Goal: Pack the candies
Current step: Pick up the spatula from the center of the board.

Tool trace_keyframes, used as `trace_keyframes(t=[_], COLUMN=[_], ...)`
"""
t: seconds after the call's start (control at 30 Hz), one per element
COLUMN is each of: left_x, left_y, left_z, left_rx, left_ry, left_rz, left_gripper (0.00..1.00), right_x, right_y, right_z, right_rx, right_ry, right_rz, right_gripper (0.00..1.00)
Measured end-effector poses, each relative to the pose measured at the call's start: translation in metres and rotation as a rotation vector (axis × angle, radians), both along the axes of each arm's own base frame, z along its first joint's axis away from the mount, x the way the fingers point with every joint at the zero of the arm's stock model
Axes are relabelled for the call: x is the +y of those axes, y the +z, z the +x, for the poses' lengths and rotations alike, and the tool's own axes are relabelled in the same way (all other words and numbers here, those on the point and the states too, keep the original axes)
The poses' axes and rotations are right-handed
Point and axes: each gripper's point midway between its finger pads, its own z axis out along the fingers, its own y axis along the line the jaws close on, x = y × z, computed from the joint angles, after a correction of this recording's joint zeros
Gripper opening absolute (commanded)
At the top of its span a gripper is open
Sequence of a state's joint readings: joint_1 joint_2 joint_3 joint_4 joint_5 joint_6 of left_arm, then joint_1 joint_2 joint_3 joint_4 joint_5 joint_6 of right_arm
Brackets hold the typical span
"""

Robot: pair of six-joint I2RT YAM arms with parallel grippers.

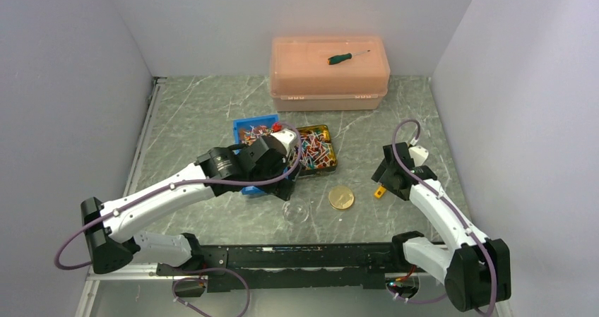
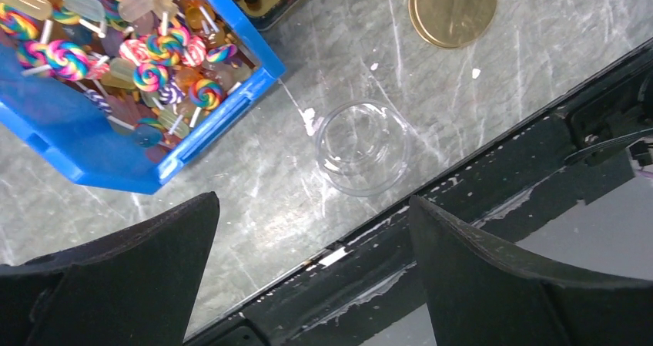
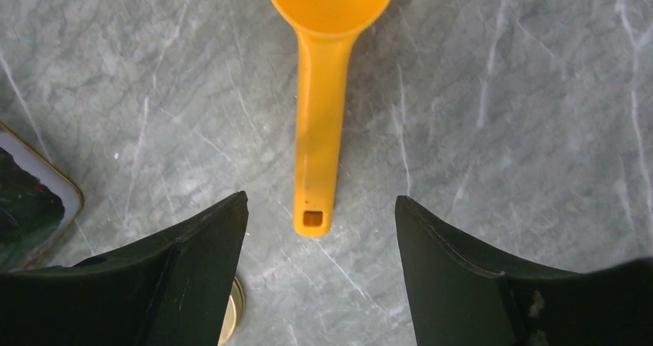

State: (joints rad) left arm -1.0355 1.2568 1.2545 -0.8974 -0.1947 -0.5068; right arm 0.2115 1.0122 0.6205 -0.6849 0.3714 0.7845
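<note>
The open fingers of my right gripper are hovering by the handle's end, so they need to move down and outward along the orange scoop next, to close on the handle just behind its bowl.
The candies lie as a colourful heap in a dark gold-rimmed tin, and more fill a blue bin beside it. In the left wrist view the bin's candies are swirled lollipops and small sweets. My left gripper is open and empty over the bin's near corner, with a clear round cup just ahead of its fingertips. My right gripper is open and empty, its jaws either side of the handle end of an orange scoop that lies flat on the table.
A round gold lid lies between the arms, with the clear cup to its left. A large translucent orange box stands at the back with a green-handled screwdriver on top. A black rail runs along the table's near edge.
</note>
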Motion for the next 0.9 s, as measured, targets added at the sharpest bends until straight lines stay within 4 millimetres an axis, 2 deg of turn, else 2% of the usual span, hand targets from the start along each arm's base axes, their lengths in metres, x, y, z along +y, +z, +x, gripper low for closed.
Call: trace_keyframes(t=[0.4, 0.73, 0.9], left_x=[0.028, 0.037, 0.039], left_y=[0.007, -0.011, -0.008], left_z=[0.009, 0.013, 0.017], left_rx=[-0.174, -0.232, -0.247], left_ry=[-0.068, -0.095, -0.085], left_rz=[0.020, 0.021, 0.012], left_gripper=[1.00, 1.00, 0.99], right_x=[-0.007, -0.020, -0.023], right_y=[-0.020, -0.026, -0.030], right_z=[0.020, 0.033, 0.038], right_rx=[-0.025, -0.037, -0.036], right_ry=[-0.043, -0.072, -0.081], right_rz=[-0.011, -0.022, -0.018], right_gripper=[0.68, 0.60, 0.55])
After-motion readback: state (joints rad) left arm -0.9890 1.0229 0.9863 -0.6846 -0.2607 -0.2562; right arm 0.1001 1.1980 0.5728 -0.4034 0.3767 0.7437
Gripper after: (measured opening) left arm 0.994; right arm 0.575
